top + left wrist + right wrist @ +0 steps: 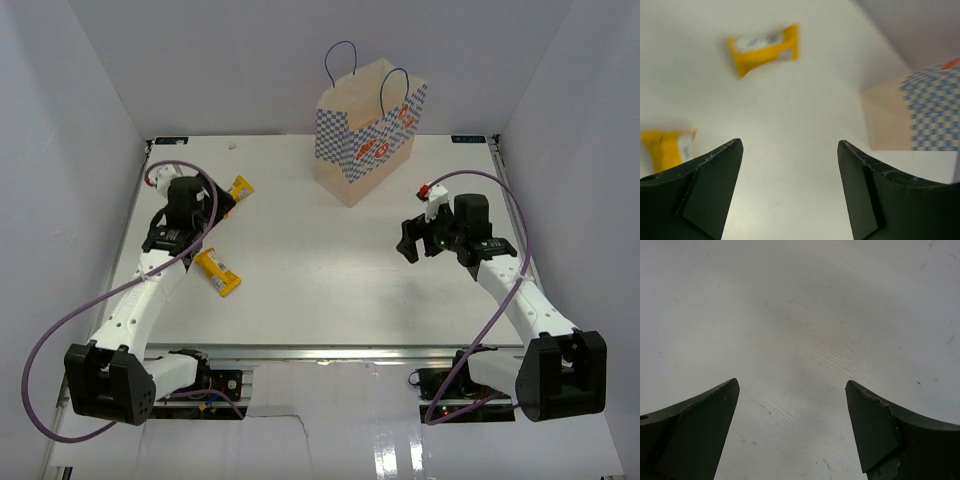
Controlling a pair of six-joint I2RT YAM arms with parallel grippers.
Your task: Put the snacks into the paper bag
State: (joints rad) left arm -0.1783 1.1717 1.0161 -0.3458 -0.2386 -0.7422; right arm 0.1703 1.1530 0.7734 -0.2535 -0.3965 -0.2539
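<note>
My left gripper's fingers frame bare table, so next it will go back and down over the front yellow snack (216, 271).
The paper bag (365, 130) stands upright at the back of the table, tan with blue-white checker print and blue loop handles; its side also shows in the left wrist view (912, 112). Two slim yellow snacks lie at the left: one (238, 190) near the back, one (217, 272) nearer the front. My left gripper (218, 208) hovers between them, open, with only bare table between its fingers (790, 142). Its camera sees one yellow snack (765, 47) ahead and another (667, 147) at the left edge. My right gripper (420, 240) is open and empty over bare table (791, 382).
White walls close in the table (320, 270) at the left, right and back. A small red and white fitting (432, 195) sits on the right wrist. Purple cables loop from both arms.
</note>
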